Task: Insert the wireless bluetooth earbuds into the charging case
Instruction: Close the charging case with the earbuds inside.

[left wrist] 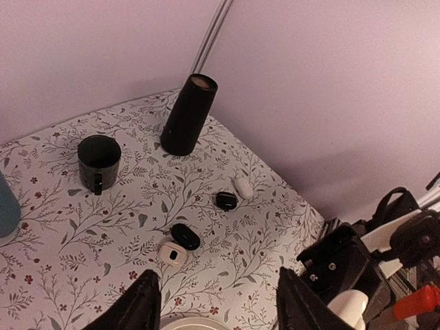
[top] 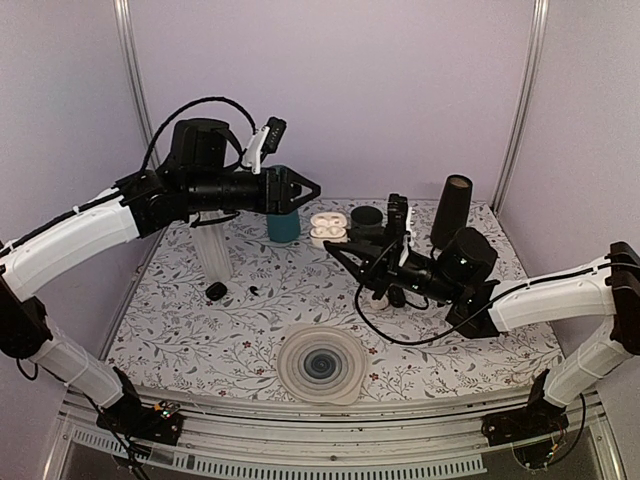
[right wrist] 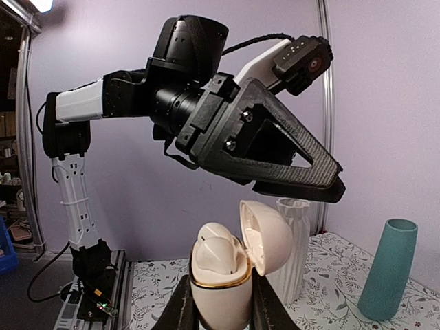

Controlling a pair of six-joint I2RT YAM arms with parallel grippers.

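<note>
The charging case (top: pixel 328 229) in my right gripper needs its open lid shut next, as both earbuds sit in place; it's too early to lower it onto the clear tabletop beyond the coaster for release.
My right gripper (right wrist: pixel 220 302) is shut on the white charging case (right wrist: pixel 218 289) and holds it upright above the table. Its hinged lid (right wrist: pixel 267 237) stands open. Two white earbuds (right wrist: pixel 218 251) sit in its sockets. In the top view the case (top: pixel 328 229) is at my right gripper's tip (top: pixel 336 245), near the back of the table. My left gripper (top: pixel 308 189) is open and empty, raised in the air just above and left of the case. It also shows over the case in the right wrist view (right wrist: pixel 330 187). Its fingers (left wrist: pixel 141 306) stand wide apart.
A teal vase (top: pixel 283 224), white ribbed vase (top: pixel 212 248), black mug (top: pixel 366 216) and black cylinder (top: pixel 452 210) stand at the back. Two small black items (top: pixel 216 291) lie left. A round coaster (top: pixel 321 365) lies in front. Black oval cases (left wrist: pixel 185 236) and small white items (left wrist: pixel 172 253) lie under the right arm.
</note>
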